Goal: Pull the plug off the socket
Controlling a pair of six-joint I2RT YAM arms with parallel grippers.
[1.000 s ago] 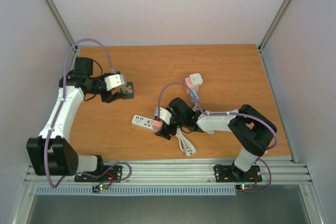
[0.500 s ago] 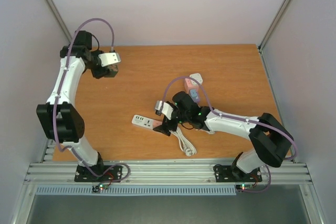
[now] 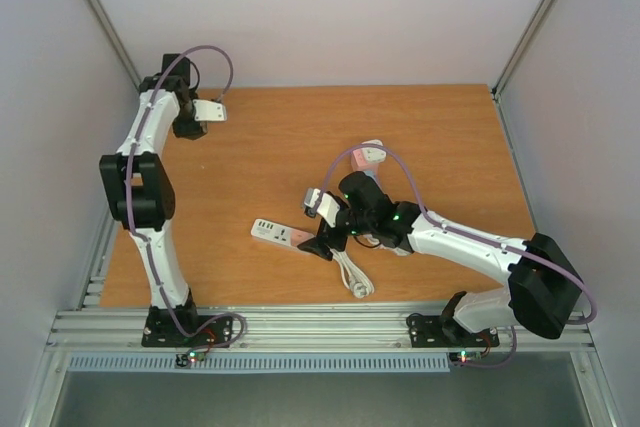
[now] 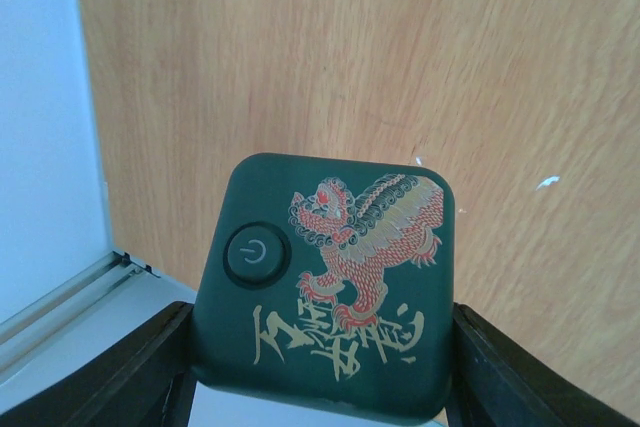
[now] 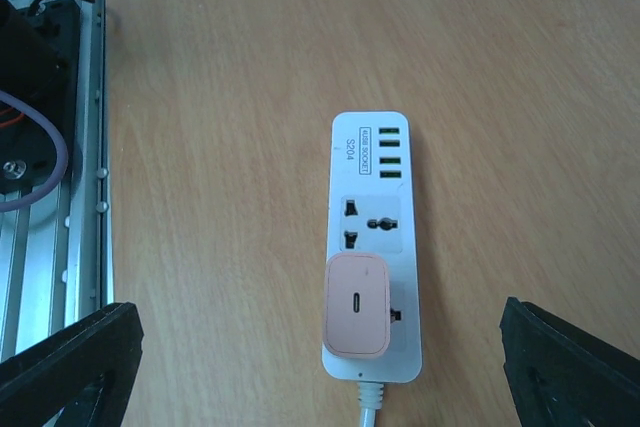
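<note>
My left gripper is above the bare tabletop near the wall, clear of the power strip (image 3: pixel 272 232), and next it will go down and release the dark green device there.
A white power strip (image 3: pixel 272 232) lies on the wooden table, and a pink plug (image 3: pixel 300 238) sits in its socket at the cable end. In the right wrist view the strip (image 5: pixel 372 187) lies straight ahead with the pink plug (image 5: pixel 357 305) seated in it. My right gripper (image 5: pixel 320 372) is open above the plug, its fingers (image 5: pixel 70 367) wide apart and touching nothing; it also shows in the top view (image 3: pixel 322 237). My left gripper (image 3: pixel 205 113) is at the far left back corner, shut on a dark green square device with a dragon print (image 4: pixel 330 277).
The strip's white cable (image 3: pixel 350 275) lies coiled toward the near edge. A pink and a white adapter (image 3: pixel 370 155) sit behind the right arm. The left wall and metal rail (image 4: pixel 40 147) are close to the left gripper. An aluminium rail (image 5: pixel 60 197) shows at the right wrist view's left.
The left arm has swung back toward the far left corner with the green device. The right arm has risen, and its gripper stays over the plug end of the strip.
</note>
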